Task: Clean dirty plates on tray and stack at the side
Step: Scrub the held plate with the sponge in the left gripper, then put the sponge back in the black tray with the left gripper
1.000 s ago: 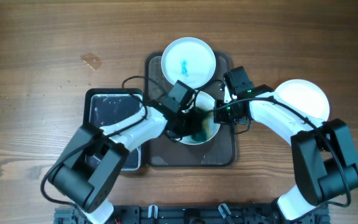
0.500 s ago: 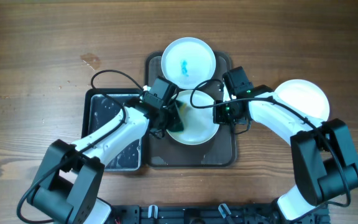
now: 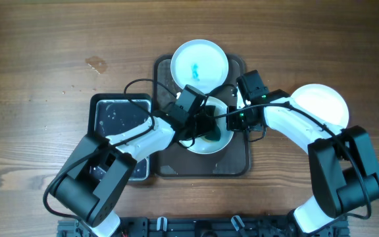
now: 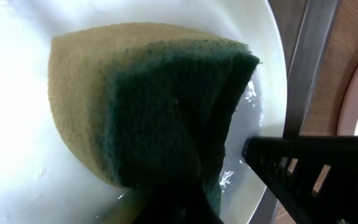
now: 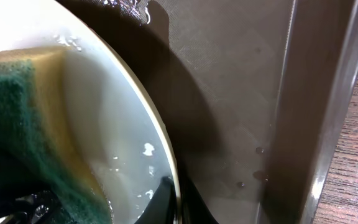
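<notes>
The sponge in my left gripper should go up, left in the overhead view, to the black tub (image 3: pixel 118 118) for release.
A brown tray (image 3: pixel 237 160) holds two white plates. The near plate (image 3: pixel 220 141) is wet, and my left gripper (image 3: pixel 202 125) is shut on a green and yellow sponge (image 4: pixel 160 106) pressed into it. My right gripper (image 3: pixel 232 118) is shut on that plate's right rim (image 5: pixel 169 155), one finger inside and one outside. The far plate (image 3: pixel 199 66) has a blue smear in its middle. A clean white plate (image 3: pixel 321 104) lies on the table to the right of the tray.
A shallow black tray, empty but for drops of water (image 3: pixel 114 118), lies left of the brown tray, under my left arm. The tray's raised right edge (image 5: pixel 303 112) lies close to my right gripper. Bare wooden table (image 3: pixel 45 66) surrounds everything.
My left gripper swept the sponge from the plate's middle to its left edge and back to the middle. My right gripper kept its hold on the rim.
</notes>
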Tool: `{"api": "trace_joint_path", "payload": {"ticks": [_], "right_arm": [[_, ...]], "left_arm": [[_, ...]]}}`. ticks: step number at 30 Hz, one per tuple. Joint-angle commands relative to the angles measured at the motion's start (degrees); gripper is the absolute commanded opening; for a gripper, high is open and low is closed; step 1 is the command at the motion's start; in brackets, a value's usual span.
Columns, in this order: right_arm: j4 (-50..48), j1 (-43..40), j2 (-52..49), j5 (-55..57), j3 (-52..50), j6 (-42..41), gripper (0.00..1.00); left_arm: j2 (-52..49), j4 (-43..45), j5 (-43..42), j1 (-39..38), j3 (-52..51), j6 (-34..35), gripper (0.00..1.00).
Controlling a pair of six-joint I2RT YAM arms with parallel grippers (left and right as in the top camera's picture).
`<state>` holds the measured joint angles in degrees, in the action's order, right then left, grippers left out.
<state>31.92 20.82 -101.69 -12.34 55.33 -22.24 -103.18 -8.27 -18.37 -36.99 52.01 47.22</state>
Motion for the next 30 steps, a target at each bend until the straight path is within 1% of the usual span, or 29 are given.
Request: {"api": "trace_joint_path", "payload": {"ticks": [1, 2, 4, 8, 10, 14, 16, 19, 21, 22, 23, 25, 26, 28, 30], "right_arm": [[0.5, 0.42, -2.73, 3.41, -1.07, 1.33, 0.04], [0.52, 0.42, -2.73, 3.41, -1.07, 1.31, 0.04], [0.61, 0.42, -2.73, 3.41, -1.07, 1.31, 0.04], [0.57, 0.42, -2.73, 3.41, -1.07, 1.51, 0.04], [0.46, 0.39, -2.73, 3.41, -1.07, 1.53, 0.04], [0.2, 0.39, -2.73, 3.41, -1.07, 1.49, 0.04], [0.22, 0.39, -2.73, 3.43, -1.07, 1.57, 0.04], [-1.88, 0.39, -2.73, 3.41, -1.07, 4.72, 0.04], [-3.63, 0.39, -2.75, 3.37, -1.07, 5.77, 0.04], [-4.31, 0.39, -2.75, 2.8, -1.07, 5.77, 0.04], [-4.76, 0.39, -2.75, 1.51, -1.07, 5.75, 0.05], [-5.77, 0.39, -2.78, -0.92, -1.07, 5.73, 0.12], [-6.29, 0.39, -2.78, -1.73, -1.07, 5.75, 0.13], [-6.38, 0.39, -2.78, -1.84, -1.07, 5.73, 0.04], [-5.03, 0.39, -2.54, -1.79, -0.9, 5.75, 0.04]], "left_arm": [[1.05, -4.31, -5.99, 1.07, -0.63, -3.56, 0.04], [2.12, -6.16, -5.22, 2.12, -0.63, -3.54, 0.04], [5.11, -11.41, -1.05, 4.83, -0.63, -4.22, 0.04], [12.55, -21.2, 10.71, 8.98, -0.63, -9.44, 0.04], [17.16, -23.8, 12.24, 10.27, -0.63, -11.61, 0.04], [25.86, -26.18, 8.17, 12.44, -0.61, -11.69, 0.04], [30.1, -30.05, 8.26, 14.64, -0.63, -11.89, 0.04], [33.94, -39.12, 14.64, 20.11, -0.63, -11.98, 0.04], [33.75, -44.33, 19.96, 24.15, -0.7, -12.11, 0.04], [33.11, -45.55, 21.42, 26.34, -0.96, -12.24, 0.04], [32.39, -45.31, 21.49, 28.2, -1.66, -12.72, 0.04], [30.64, -42.97, 21.49, 30.58, -3.61, -14.19, 0.04], [29.07, -40.44, 21.51, 31.5, -5.27, -15.72, 0.04], [26.03, -36.39, 21.46, 32.24, -7.43, -17.25, 0.04], [23.45, -35.5, 20.74, 32.3, -7.52, -18.56, 0.04]]}}
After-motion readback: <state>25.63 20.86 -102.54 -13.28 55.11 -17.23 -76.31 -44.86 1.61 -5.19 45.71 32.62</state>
